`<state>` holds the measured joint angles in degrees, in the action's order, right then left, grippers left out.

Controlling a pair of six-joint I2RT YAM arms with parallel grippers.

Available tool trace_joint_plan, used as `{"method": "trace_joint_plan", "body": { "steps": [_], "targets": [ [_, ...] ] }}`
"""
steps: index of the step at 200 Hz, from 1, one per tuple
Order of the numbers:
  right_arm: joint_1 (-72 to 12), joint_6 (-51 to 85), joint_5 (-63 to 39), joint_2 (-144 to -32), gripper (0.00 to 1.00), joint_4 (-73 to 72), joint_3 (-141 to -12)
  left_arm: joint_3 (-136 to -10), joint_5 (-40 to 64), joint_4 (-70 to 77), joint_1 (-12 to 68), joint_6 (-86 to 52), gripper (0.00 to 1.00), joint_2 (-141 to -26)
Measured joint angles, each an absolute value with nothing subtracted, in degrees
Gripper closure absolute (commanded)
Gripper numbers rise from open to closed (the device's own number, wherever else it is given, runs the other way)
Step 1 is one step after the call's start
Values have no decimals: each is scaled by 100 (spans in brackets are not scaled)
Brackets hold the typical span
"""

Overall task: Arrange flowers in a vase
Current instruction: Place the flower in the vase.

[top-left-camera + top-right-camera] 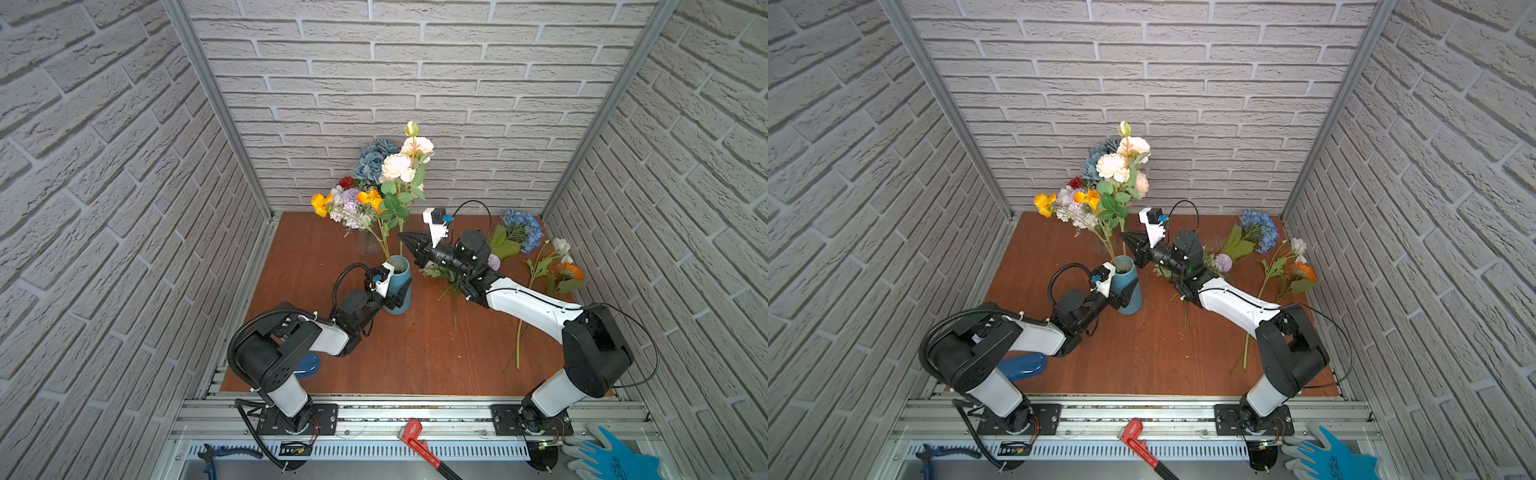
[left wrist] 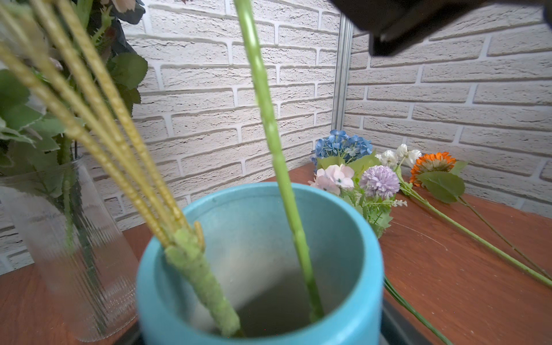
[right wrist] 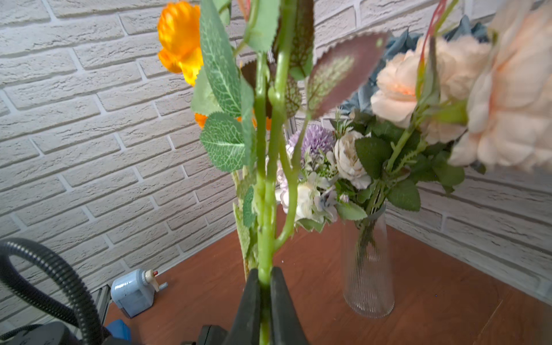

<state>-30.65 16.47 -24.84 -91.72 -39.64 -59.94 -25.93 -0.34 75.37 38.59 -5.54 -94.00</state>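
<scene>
The robot's right gripper has its fingers above the teal vase's opening [image 1: 397,261] and the stem's lower end is already inside, so it needs to bring the thin stem further down into the vase next and release it there.
A teal vase [image 1: 400,277] stands near the middle of the table, and my left gripper [image 1: 395,296] is shut on its upper body from the front. In the left wrist view the vase [image 2: 369,248] holds a thick yellow-green sprig stem [image 2: 197,268] and a thin green stem [image 2: 286,194]. My right gripper [image 3: 264,282] is shut on that thin stem just above the vase mouth; it carries the peach roses [image 1: 405,162]. The orange blooms [image 1: 368,199] belong to the other sprig. More flowers lie on the table at the right: a blue hydrangea [image 1: 521,227], a lilac bunch [image 1: 493,262], and white and orange heads [image 1: 567,270].
A clear ribbed glass vase [image 1: 368,245] with lilac, white, red and blue blooms stands at the back by the wall. A blue object [image 1: 308,365] lies under my left arm. A blue pencil sharpener [image 3: 134,291] sits by the left wall. A red wrench [image 1: 419,440], pliers [image 1: 211,457] and blue glove [image 1: 615,459] lie on the front rail.
</scene>
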Motion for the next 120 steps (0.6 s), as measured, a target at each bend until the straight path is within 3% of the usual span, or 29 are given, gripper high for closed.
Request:
{"method": "trace_joint_plan", "body": {
  "steps": [30,85,120],
  "targets": [
    [-3164,1608,-2373,-9172,94,-4276,-5540,-2593,-38,7537,3865,-554,67,-9402],
    [-3282,1428,-2200,-9174,94,-4469,-5308,-2593,-38,7533,3903,-550,74,-9402],
    [-3330,1299,-2099,-9205,94,-4528,-5183,-2593,-38,7522,3916,-523,87,-9400]
  ]
}}
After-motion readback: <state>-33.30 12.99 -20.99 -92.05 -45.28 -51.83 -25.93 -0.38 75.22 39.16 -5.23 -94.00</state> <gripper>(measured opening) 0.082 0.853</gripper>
